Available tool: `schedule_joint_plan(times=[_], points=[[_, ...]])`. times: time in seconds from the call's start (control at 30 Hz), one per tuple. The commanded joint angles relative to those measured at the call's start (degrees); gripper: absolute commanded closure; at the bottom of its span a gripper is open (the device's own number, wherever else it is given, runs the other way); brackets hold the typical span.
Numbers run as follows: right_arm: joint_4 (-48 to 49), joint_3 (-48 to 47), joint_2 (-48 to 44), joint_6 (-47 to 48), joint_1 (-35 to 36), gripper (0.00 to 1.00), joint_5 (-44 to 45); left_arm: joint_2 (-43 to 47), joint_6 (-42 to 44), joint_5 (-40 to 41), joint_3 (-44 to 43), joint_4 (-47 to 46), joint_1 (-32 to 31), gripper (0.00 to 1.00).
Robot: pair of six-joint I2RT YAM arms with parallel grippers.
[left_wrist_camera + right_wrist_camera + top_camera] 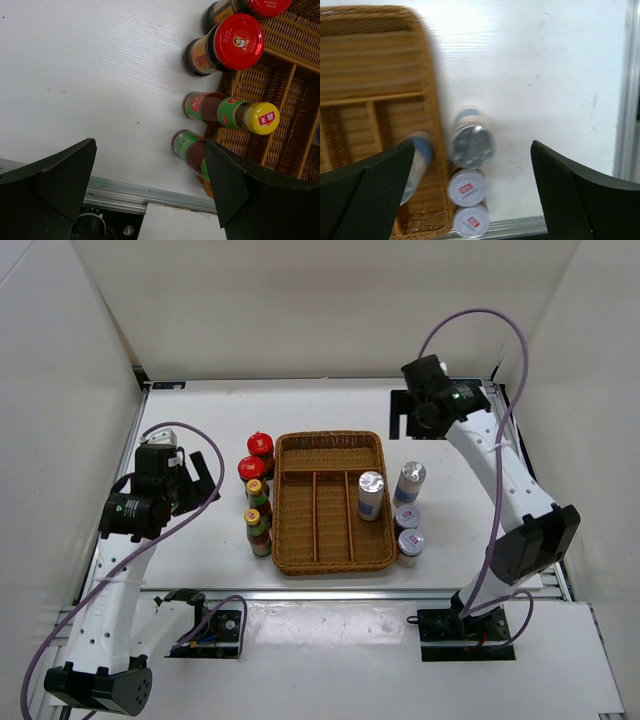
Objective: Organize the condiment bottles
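Observation:
My open right gripper should next come down from beyond the silver-topped jar beside the tray and back around that jar, since its twin already stands inside.
Two red-lidded jars (261, 444) (252, 470) and two yellow-capped bottles (256, 490) (258, 525) stand in a column just left of the wicker tray (330, 445). One silver-topped jar (371, 490) stands inside the tray's right compartment. Another silver-topped jar (410, 480) and two white-topped jars (407, 517) (411, 542) stand in a row right of the tray. My left gripper (200, 485) is open and empty, left of the bottles; its view shows a red-lidded jar (235, 42) and a yellow-capped bottle (230, 112). My right gripper (410, 420) is open and empty, above the table behind the silver-topped jar (471, 145).
The tray has three long compartments and one cross compartment at the back. White walls enclose the table on three sides. A metal rail (145, 197) runs along the near table edge, and another rail (630, 100) along the right edge.

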State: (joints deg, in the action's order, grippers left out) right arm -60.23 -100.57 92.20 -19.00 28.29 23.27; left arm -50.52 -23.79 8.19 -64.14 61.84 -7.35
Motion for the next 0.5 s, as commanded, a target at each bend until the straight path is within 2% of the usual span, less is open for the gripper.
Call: schedule_joint_plan(times=[0.0, 0.3, 0.4, 0.47], points=[[-6.48, -0.76, 4.03, -1.12, -4.56, 0.0, -0.32, 0.95, -1.78, 1.04, 0.86, -0.41, -0.38, 0.0], [-3.67, 11.09, 9.31, -3.49, -6.23, 0.0, -8.85, 0.95, -2.84, 2.09, 1.39, -0.41, -0.38, 0.0], [-0.07, 15.13, 8.17, -4.02, -6.85, 0.07, -11.84, 0.95, -2.84, 2.1, 1.39, -0.41, -0.38, 0.0], [0.64, 15.84, 7.38, -4.64, -6.85, 0.17, -11.84, 0.95, -2.84, 2.1, 1.39, -0.41, -0.91, 0.0]])
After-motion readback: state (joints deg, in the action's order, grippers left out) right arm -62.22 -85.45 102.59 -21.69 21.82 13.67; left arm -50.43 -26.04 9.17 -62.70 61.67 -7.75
